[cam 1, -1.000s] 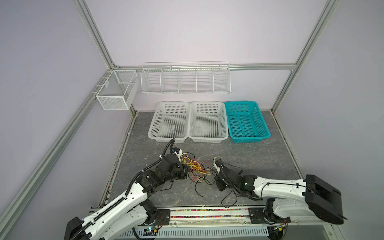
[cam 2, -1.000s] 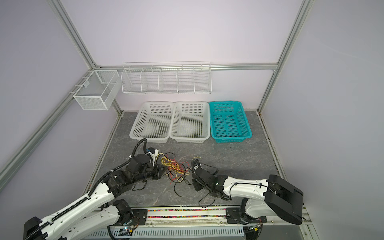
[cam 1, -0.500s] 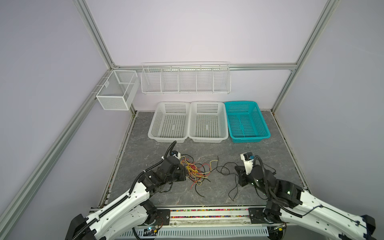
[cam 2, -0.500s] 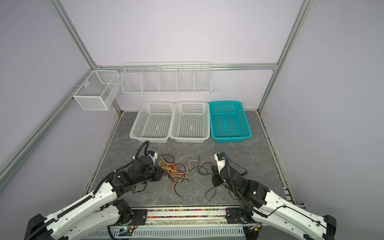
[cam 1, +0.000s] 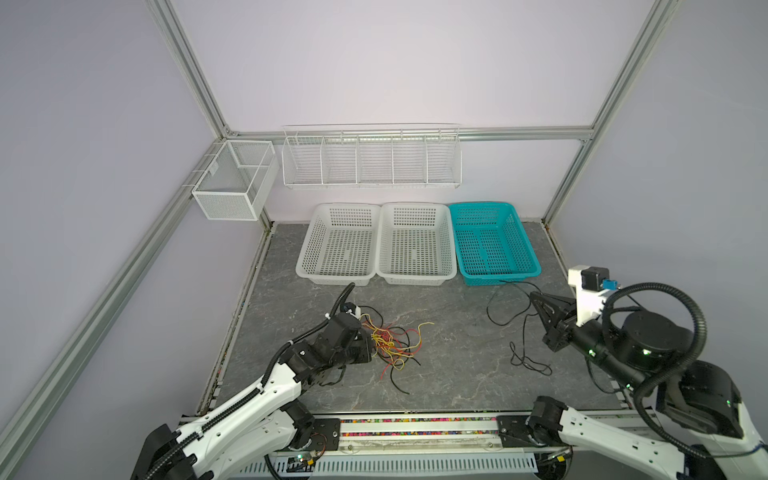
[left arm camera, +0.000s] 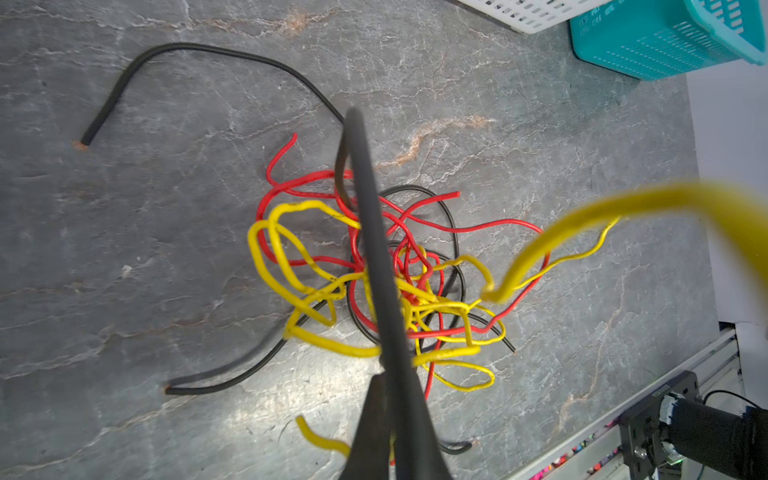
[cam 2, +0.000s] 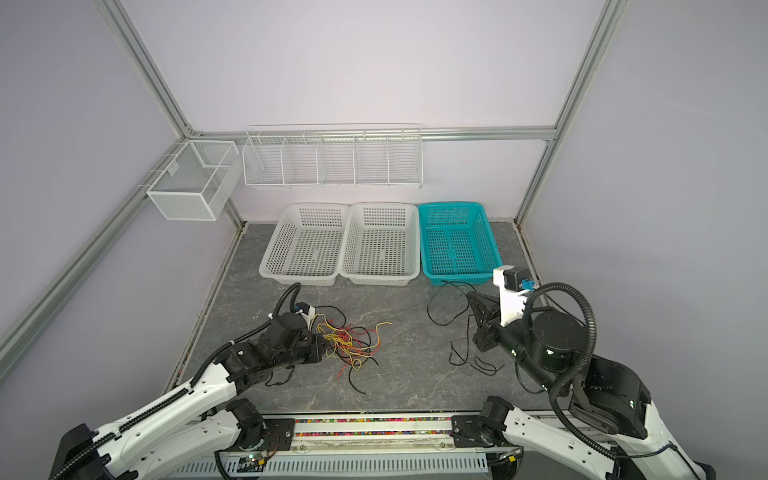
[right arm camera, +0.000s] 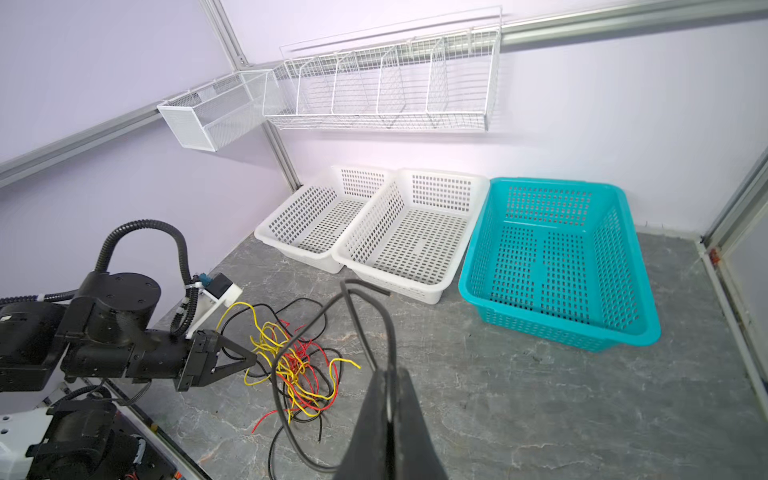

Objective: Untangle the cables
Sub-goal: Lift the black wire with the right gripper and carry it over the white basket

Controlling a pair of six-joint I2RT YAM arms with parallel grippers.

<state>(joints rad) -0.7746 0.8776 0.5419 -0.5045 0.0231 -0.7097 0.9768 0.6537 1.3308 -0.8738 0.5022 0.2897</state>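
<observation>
My right gripper rises outward over the white basket beside the teal one next, then lowers to release the black cable, already clear of the tangle.
The cables lie in two lots on the grey floor. A tangle of red, yellow and black cables (cam 1: 395, 345) (cam 2: 349, 345) (left arm camera: 374, 266) sits left of centre. My left gripper (cam 1: 371, 346) (cam 2: 322, 347) (left arm camera: 384, 376) is at the tangle's left edge, shut, with yellow cable pinched between its jaws. A loose black cable (cam 1: 488, 308) (right arm camera: 390, 332) trails apart on the right. My right gripper (cam 1: 533, 296) (cam 2: 469, 295) (right arm camera: 392, 370) is shut on it, raised above the floor in front of the teal basket.
Two white baskets (cam 1: 332, 276) (cam 1: 415, 279) and a teal basket (cam 1: 498, 275) stand in a row at the back. A wire rack (cam 1: 371, 160) and a mesh box (cam 1: 232, 187) hang on the walls. The rail (cam 1: 415, 422) runs along the front edge.
My right gripper has shut on the black cable and swung far right and back, drawing it out of the tangle. My left gripper has stayed at the tangle, pulled slightly back.
</observation>
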